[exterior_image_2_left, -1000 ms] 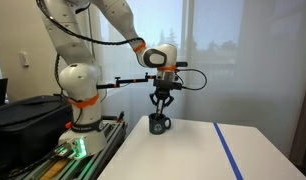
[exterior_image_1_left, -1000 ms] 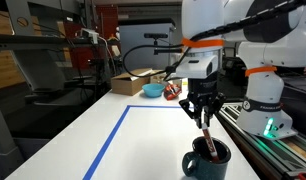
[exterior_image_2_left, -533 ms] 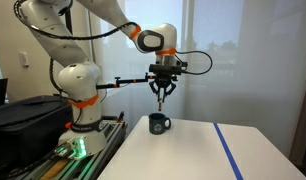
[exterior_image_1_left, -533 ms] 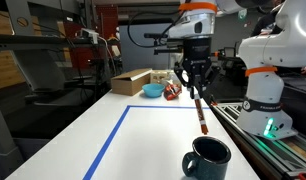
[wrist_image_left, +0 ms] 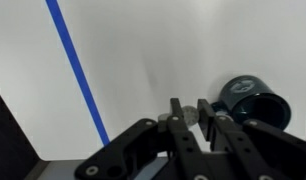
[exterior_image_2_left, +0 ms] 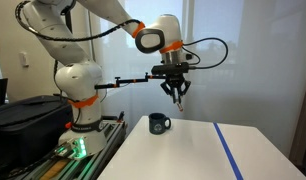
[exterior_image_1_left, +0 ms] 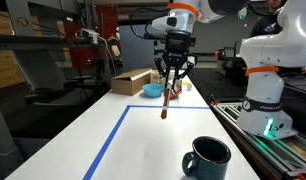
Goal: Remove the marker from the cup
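The robot's gripper will next go down and toward the blue tape line and let go of the marker (exterior_image_1_left: pixel 168 102) on the bare table between the tape and the mug, since that part of the table is empty.
The dark teal-black mug (exterior_image_1_left: pixel 208 159) stands on the white table, seen in both exterior views (exterior_image_2_left: pixel 157 124) and at the right of the wrist view (wrist_image_left: pixel 249 98). My gripper (exterior_image_1_left: pixel 172 75) is high above the table, away from the mug, and shut on the reddish-brown marker (exterior_image_1_left: pixel 168 102), which hangs down from the fingers. In an exterior view the gripper (exterior_image_2_left: pixel 177 98) is up and to the side of the mug. In the wrist view the fingers (wrist_image_left: pixel 192 108) pinch the marker's round end (wrist_image_left: pixel 192 113).
A blue tape line (exterior_image_1_left: pixel 110 139) runs along the table, also in the wrist view (wrist_image_left: pixel 79 70). A cardboard box (exterior_image_1_left: pixel 131 82), a light blue bowl (exterior_image_1_left: pixel 152 91) and a red object (exterior_image_1_left: pixel 177 90) sit at the far end. The robot base (exterior_image_1_left: pixel 265 105) stands beside the table.
My gripper has lifted the marker out of the mug, risen, and moved away from the mug toward the table's middle. The mug stayed put.
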You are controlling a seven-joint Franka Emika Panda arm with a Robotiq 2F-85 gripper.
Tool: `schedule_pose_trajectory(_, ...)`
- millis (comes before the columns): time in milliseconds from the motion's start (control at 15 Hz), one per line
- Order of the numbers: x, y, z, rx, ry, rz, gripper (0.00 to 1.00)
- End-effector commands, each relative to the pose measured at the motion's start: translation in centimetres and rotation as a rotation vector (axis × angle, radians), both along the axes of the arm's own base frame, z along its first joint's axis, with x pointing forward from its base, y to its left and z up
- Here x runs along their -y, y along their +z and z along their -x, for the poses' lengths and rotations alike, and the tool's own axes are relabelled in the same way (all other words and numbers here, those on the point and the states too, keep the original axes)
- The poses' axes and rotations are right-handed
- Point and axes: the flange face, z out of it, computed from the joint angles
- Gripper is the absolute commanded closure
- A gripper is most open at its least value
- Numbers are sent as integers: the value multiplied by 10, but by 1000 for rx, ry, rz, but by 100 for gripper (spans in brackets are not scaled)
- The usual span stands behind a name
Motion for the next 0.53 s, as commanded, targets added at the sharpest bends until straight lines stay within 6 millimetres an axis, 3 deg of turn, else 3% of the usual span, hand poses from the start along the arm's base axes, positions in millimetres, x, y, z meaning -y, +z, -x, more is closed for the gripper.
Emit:
schedule_pose_trajectory(0, 0, -41, -27, 71, -107, -2, 94)
schedule_pose_trajectory(467, -10, -151, -60, 30, -183, 32, 94)
